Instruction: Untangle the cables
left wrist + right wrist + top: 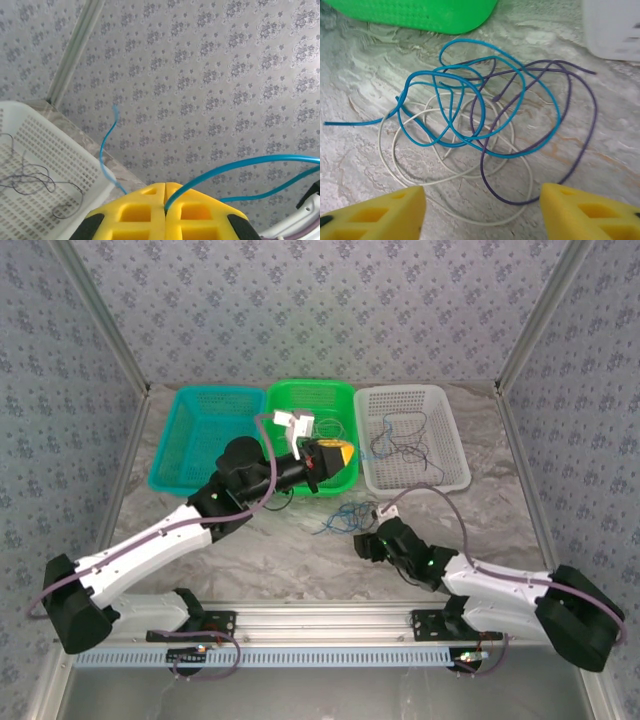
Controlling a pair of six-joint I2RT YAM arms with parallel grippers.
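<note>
My left hand must next take the blue cable over the teal-blue basket, then release it.
A loose tangle of cables, blue, whitish and purple, lies on the marble table in front of the green basket. My right gripper hovers open just short of it, yellow fingers wide apart, with the near loops of the whitish and purple cables lying between them. From above, that tangle sits just left of the right gripper. My left gripper is raised and shut on a blue cable that arcs out of its closed yellow fingertips. It hangs over the green basket.
Three baskets stand in a row at the back: teal-blue, green, and white. Several thin dark cables lie in the white basket. Patterned walls close in the table at the back and sides.
</note>
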